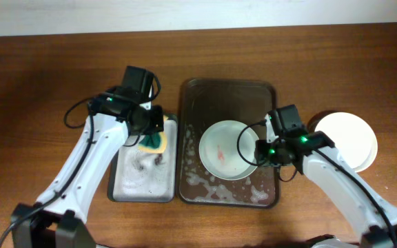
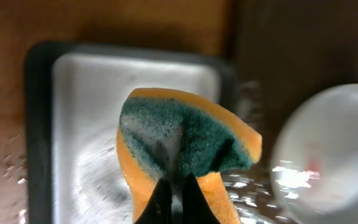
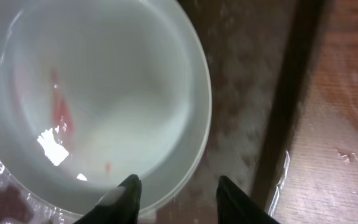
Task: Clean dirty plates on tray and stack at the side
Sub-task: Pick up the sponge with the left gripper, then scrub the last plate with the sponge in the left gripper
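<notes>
The plate is smeared with red. My left gripper will rub the sponge point(image 2: 185, 140) on the plate next, then go back to the grey-white tray to release it.
A pale plate point(image 1: 227, 150) with a red smear lies in the dark brown tray point(image 1: 197, 103); it also shows in the right wrist view point(image 3: 92, 99) and at the right edge of the left wrist view point(image 2: 328, 155). Clean white plates point(image 1: 350, 141) sit stacked on the table right of the tray. My right gripper point(image 1: 262, 148) point(image 3: 179, 190) is open, its fingers straddling the smeared plate's right rim. My left gripper point(image 1: 150, 134) point(image 2: 178, 193) is shut on the orange-and-green sponge point(image 2: 185, 140), held above the small grey-white tray point(image 1: 143, 180).
Soapy foam point(image 1: 212, 187) lies along the front of the brown tray. The grey-white tray point(image 2: 86, 112) holds suds and water. Bare wooden table point(image 1: 47, 83) surrounds both trays.
</notes>
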{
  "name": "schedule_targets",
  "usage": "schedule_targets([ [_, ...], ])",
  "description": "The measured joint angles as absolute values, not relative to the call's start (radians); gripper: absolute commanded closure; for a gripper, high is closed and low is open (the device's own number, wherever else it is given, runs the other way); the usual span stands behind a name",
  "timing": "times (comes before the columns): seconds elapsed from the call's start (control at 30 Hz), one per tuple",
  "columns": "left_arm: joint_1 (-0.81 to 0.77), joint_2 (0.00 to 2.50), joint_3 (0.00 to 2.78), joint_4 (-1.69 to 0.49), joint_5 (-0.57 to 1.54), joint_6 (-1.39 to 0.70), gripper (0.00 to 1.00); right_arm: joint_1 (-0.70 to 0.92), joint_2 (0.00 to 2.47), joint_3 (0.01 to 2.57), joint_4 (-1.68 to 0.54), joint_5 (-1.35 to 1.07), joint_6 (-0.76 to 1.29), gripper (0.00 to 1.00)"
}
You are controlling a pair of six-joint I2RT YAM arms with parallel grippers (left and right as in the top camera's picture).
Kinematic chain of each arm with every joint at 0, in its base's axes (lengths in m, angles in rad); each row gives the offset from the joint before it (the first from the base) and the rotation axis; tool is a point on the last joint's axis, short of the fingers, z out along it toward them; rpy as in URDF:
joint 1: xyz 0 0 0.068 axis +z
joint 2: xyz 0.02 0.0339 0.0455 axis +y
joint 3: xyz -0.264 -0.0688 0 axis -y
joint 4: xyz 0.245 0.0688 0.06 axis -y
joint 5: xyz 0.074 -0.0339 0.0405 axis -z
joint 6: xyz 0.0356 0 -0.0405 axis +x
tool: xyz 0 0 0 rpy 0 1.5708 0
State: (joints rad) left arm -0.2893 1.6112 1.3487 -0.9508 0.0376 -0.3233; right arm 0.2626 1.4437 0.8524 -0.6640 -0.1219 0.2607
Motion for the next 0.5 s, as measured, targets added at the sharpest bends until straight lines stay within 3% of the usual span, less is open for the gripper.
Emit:
schedule_targets([
  [0.07,-0.308,1.602,1.36,-0.946,0.122,-0.313,1.0,0.263,1.547,0.85,-0.589,-0.09,0.254,0.6],
  [0.17,-0.364,1.602,1.36,-0.912,0.162,-0.313,1.0,0.263,1.635,0.849,-0.494,-0.058,0.249,0.91],
  [0.2,-0.385,1.602,1.36,-0.898,0.167,-0.313,1.0,0.262,1.658,0.848,-0.461,-0.047,0.247,0.96],
  [0.33,-0.482,1.648,1.361,-0.809,0.184,-0.368,1.0,0.231,1.66,0.85,-0.456,-0.081,0.281,0.96],
  [0.5,-0.604,1.877,1.361,-0.652,0.229,-0.484,1.0,0.209,1.66,0.85,-0.47,-0.133,0.292,0.96],
])
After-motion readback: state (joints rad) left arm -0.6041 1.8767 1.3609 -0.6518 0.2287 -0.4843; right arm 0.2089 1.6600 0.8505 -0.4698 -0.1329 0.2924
